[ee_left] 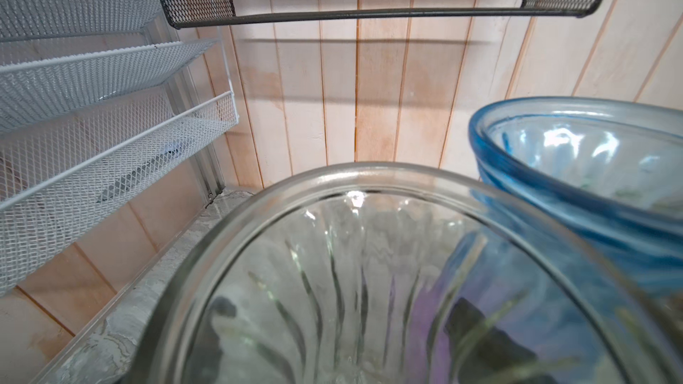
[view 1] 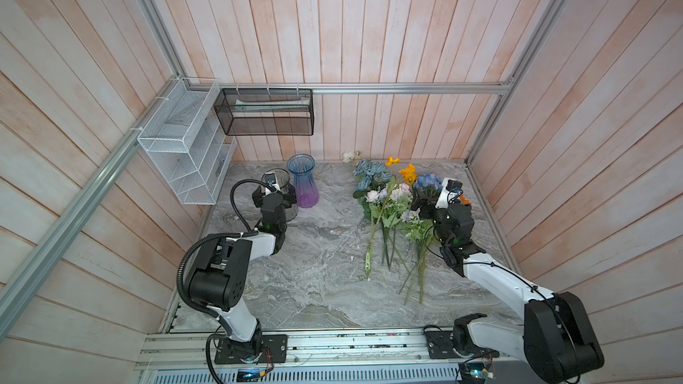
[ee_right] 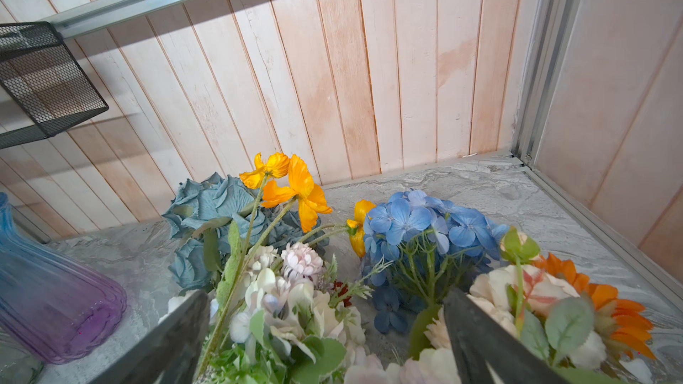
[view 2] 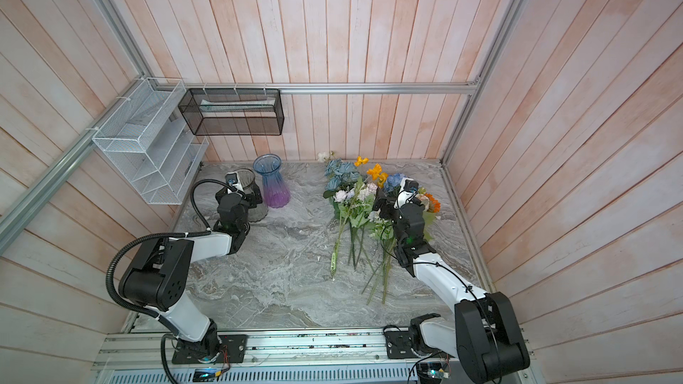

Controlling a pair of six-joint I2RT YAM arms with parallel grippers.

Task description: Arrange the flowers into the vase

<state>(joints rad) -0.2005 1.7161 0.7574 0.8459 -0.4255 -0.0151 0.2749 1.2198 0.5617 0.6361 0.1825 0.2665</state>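
My left gripper eases slightly outward next and closes around the vase's ribbed body below its rim (ee_left: 363,291). Dark fingers already are on both sides of the clear vase (ee_left: 369,179).
The flowers (view 1: 391,197) lie in a pile at the right of the marble table (view 1: 314,260), stems toward the front. The right wrist view shows dusty-blue roses (ee_right: 214,208), orange poppies (ee_right: 295,190), a blue hydrangea (ee_right: 425,223), a lilac-white spray (ee_right: 295,289), peach roses (ee_right: 525,289) and an orange sunflower (ee_right: 610,308). My right gripper (ee_right: 325,326) hangs open just over the flower heads (view 2: 384,205). A clear ribbed vase (ee_left: 369,179) and a blue-to-purple vase (view 1: 303,182) stand at the back left. My left gripper (view 1: 274,197) is open, its dark fingers (ee_left: 480,334) showing through the glass on both sides of the clear vase.
A white wire rack (view 1: 184,149) hangs on the left wall, and a black mesh basket (view 1: 266,112) on the back wall above the vases. Wooden plank walls close in three sides. A metal rail (view 1: 332,341) runs along the front.
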